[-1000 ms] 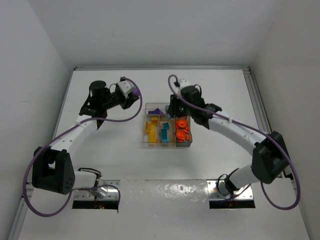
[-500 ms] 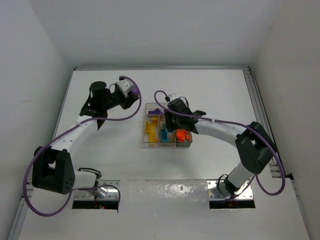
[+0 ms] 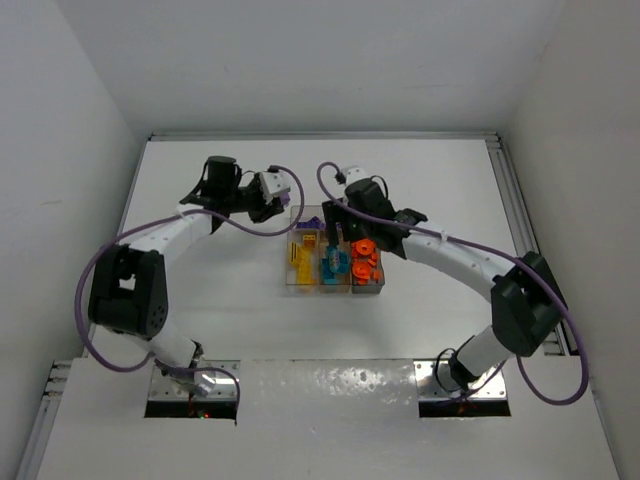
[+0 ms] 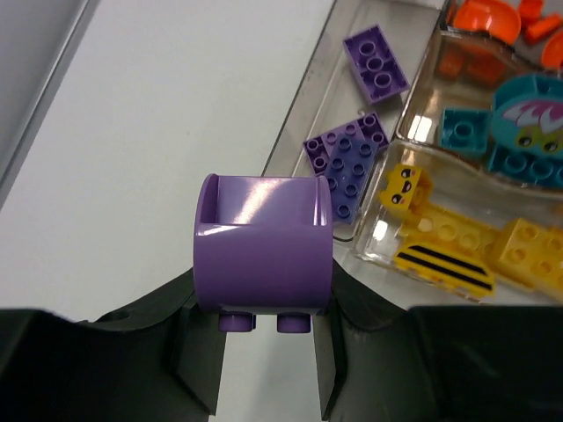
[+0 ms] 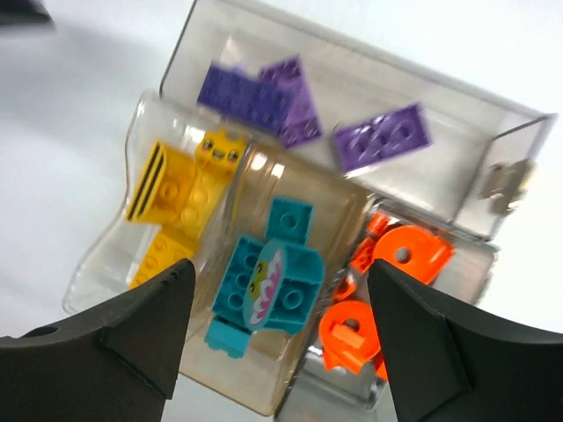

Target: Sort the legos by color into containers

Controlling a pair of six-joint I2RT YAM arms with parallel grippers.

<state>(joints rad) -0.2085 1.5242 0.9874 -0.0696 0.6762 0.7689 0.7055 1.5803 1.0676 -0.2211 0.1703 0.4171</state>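
My left gripper goes right in the top view, lowers and releases the matching purple lego next, as the tray's wide section of purple bricks lies below there.
My left gripper [image 4: 264, 309] is shut on a purple curved lego [image 4: 262, 242] and holds it just left of the clear tray [image 3: 291, 284]; in the top view it is at the tray's far left corner [image 3: 272, 195]. My right gripper [image 5: 281, 280] is open and empty above the tray, over the teal legos [image 5: 268, 286]. It also shows in the top view [image 3: 336, 222]. The wide section holds flat purple bricks [image 5: 255, 92]. The narrow sections hold yellow bricks [image 5: 180, 207], teal bricks and orange pieces [image 5: 400, 255].
The tray's clear wall [image 5: 352, 66] has a small latch [image 5: 503, 180] on its right end. White walls close in the table at the left, back and right, with a metal rail along the right edge [image 3: 515, 200].
My left gripper has swung right to the tray with the purple lego. My right gripper dipped over the tray and came back up; a larger teal piece now lies in the middle section.
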